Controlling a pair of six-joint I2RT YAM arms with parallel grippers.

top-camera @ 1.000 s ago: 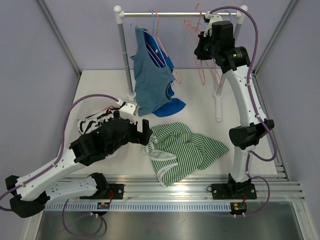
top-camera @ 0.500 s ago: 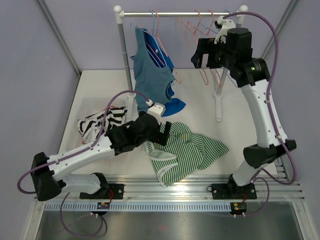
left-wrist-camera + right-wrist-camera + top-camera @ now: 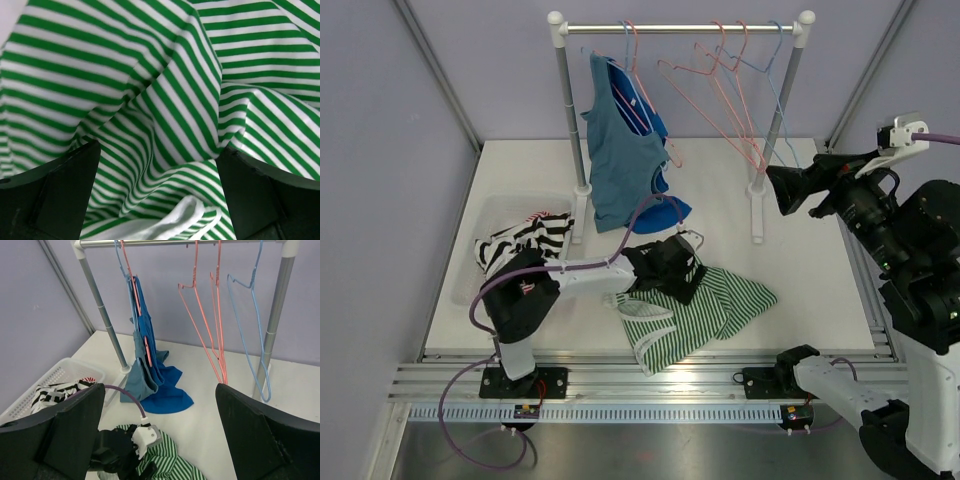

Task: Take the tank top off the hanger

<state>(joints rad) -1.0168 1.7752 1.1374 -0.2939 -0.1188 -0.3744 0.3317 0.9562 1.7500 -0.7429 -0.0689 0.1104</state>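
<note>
My left gripper will next go down onto the bunched folds of the striped tank top (image 3: 697, 292) (image 3: 162, 150) right below it and close, because cloth bunches between its fingers.
Two blue tank tops (image 3: 620, 160) (image 3: 145, 365) hang from hangers (image 3: 638, 85) at the left end of the rail (image 3: 680, 28), their hems trailing on the table. A green-and-white striped tank top (image 3: 720, 305) (image 3: 165, 75) (image 3: 175, 462) lies crumpled on the table in front of the rack. My left gripper (image 3: 665, 272) (image 3: 157, 165) is open right above its folds, one finger (image 3: 65, 190) on each side, nothing pinched. My right gripper (image 3: 807, 185) (image 3: 160, 390) is open and empty, held high at the right, facing the rack from a distance.
Empty pink hangers (image 3: 720, 90) and a light blue one (image 3: 775, 80) hang on the right half of the rail. The rack's right post (image 3: 775, 110) stands near my right gripper. A white basket (image 3: 490, 215) at the left holds a black-and-white striped garment (image 3: 520, 240).
My right gripper opened, left the hangers and drew back to the right. My left arm stretched right, bringing its open gripper down over the green striped top.
</note>
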